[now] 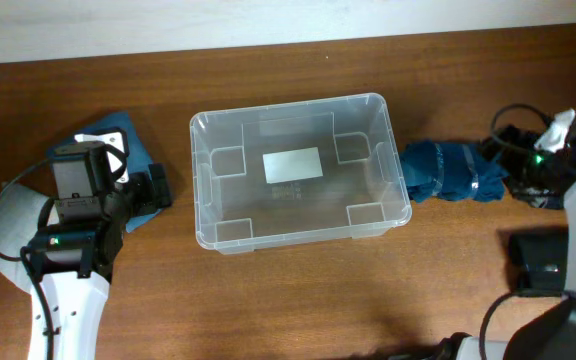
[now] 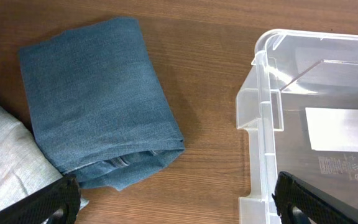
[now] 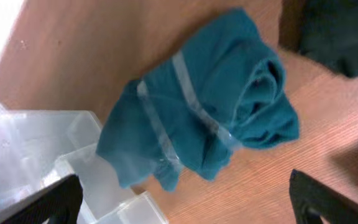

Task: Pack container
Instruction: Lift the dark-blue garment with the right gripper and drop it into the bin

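Note:
I will move my right gripper down and toward the container next, onto the end of the teal garment that is away from the container.
The clear container [image 1: 205, 205] stands empty in the middle of the table, a white label on its bottom; its rim shows in the left wrist view [image 2: 261, 124] and right wrist view [image 3: 73, 177]. Folded blue jeans [image 2: 98, 93] lie left of it [image 1: 138, 150] over a light grey cloth [image 2: 5, 162]. A teal garment with grey stripes [image 3: 197, 118] lies right of it [image 1: 453, 172]. My left gripper [image 2: 176, 202] is open above the table between the jeans and the container. My right gripper [image 3: 185, 202] is open above the teal garment's near edge, empty.
A dark garment [image 3: 337, 34] lies beyond the teal one at the far right [image 1: 538, 185]. The light grey cloth reaches the table's left edge [image 1: 8, 210]. Bare wood lies in front of the container [image 1: 298, 290]. A white wall runs along the back.

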Motion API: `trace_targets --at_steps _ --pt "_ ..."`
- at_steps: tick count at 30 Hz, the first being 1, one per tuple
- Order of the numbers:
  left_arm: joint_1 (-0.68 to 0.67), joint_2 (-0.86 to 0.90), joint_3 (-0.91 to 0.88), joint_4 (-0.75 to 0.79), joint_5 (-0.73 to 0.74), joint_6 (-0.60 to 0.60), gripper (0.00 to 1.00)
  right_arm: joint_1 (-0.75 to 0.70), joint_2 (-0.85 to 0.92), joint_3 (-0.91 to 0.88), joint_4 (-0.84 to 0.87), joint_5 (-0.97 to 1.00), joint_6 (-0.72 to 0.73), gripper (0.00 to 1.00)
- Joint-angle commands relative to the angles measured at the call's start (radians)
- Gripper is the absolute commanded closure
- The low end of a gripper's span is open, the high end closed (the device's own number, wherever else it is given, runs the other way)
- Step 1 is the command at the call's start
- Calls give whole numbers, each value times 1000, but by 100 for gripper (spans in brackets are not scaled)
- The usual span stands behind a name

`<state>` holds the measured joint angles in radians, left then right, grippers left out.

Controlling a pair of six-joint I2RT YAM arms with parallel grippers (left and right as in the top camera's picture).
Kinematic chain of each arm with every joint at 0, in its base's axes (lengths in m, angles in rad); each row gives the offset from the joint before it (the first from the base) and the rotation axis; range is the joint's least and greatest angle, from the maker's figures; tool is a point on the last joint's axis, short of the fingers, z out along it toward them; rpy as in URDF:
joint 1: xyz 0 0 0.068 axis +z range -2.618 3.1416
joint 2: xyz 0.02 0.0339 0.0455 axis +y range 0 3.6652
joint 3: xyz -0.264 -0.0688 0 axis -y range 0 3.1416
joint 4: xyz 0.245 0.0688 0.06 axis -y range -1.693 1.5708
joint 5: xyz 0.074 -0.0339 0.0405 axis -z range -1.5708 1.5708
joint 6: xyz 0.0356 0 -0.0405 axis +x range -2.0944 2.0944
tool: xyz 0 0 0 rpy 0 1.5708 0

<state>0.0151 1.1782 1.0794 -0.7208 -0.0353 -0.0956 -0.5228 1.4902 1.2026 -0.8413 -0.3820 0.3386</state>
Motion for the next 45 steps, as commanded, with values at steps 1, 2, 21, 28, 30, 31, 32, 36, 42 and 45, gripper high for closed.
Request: trace_targets --at_steps 1,2,21,28,30,31,32,36,42,45 --pt "-4 3 24 6 -14 -8 1 -3 38 -167 120 -113 105 2" --pt "-4 3 24 5 -14 -8 1 5 50 -212 173 -113 132 1" --pt "-4 3 24 5 -13 -9 1 82 92 -336 582 -168 223 96" --pt "-4 3 24 5 -14 -8 1 135 -158 27 237 -64 -55 96" --pt "-2 3 24 5 -15 -8 1 203 -212 146 158 17 -143 96" --pt "2 3 24 5 -15 -8 1 244 -227 185 139 29 -198 96" --pt "8 3 24 4 -14 -9 1 277 -234 206 129 28 -234 96" --pt "81 3 24 -19 -14 -10 1 538 -216 243 90 33 -294 96" --pt "214 3 24 -51 -14 -9 1 908 43 240 101 58 -92 96" --pt "219 3 24 -50 -15 -9 0 990 155 240 131 49 -66 96"
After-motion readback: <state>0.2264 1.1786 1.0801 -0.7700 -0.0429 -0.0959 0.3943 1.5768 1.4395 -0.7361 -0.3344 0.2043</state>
